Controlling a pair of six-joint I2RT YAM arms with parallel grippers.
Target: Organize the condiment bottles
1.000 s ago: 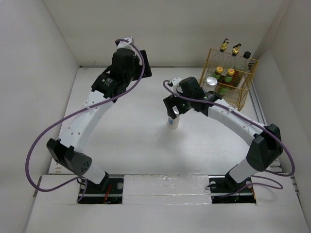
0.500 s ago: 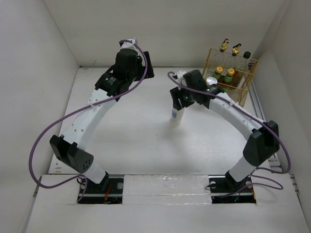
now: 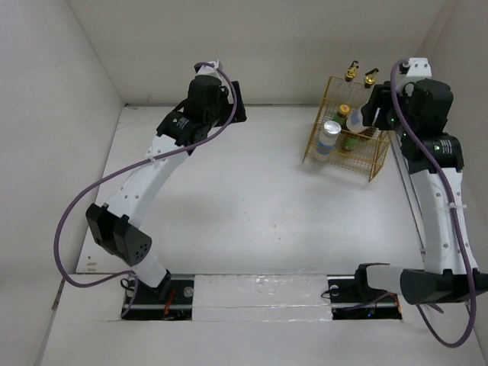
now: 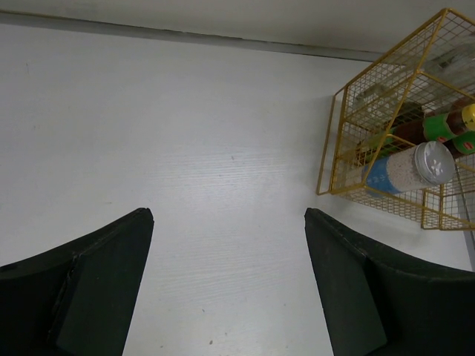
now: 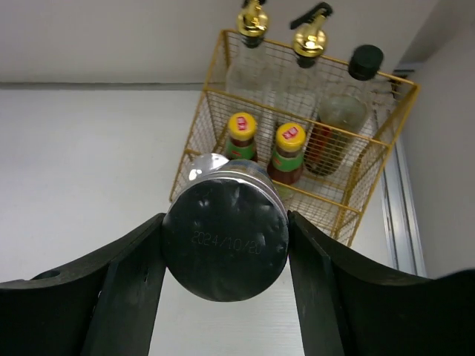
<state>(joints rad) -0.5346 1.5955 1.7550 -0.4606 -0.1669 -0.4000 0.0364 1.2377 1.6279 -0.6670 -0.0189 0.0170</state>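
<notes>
The rack's empty front space beside the standing shaker is below the right gripper, so the right gripper should next go down and let go of its shaker there.
My right gripper [image 3: 371, 114] is shut on a white silver-lidded shaker [image 3: 355, 118] and holds it in the air above the yellow wire rack [image 3: 372, 164]. In the right wrist view the shaker's round end [image 5: 225, 237] fills the gap between both fingers. A second shaker [image 3: 329, 136] stands at the rack's front left, also seen in the left wrist view [image 4: 412, 167]. Two yellow-capped brown sauce bottles [image 5: 242, 135] [image 5: 289, 148] stand in the rack's middle row. A black-capped clear bottle [image 5: 349, 96] stands in the back row. My left gripper [image 4: 226, 282] is open and empty over bare table.
Two gold-pump clear bottles [image 5: 252, 18] [image 5: 310, 30] stand at the rack's back. The rack sits in the back right corner by the side wall [image 3: 457, 91]. The back wall is close behind the left gripper [image 3: 227, 103].
My right gripper has lifted the shaker off the middle of the table and carried it right and back to above the rack. The left arm has shifted slightly to the right.
</notes>
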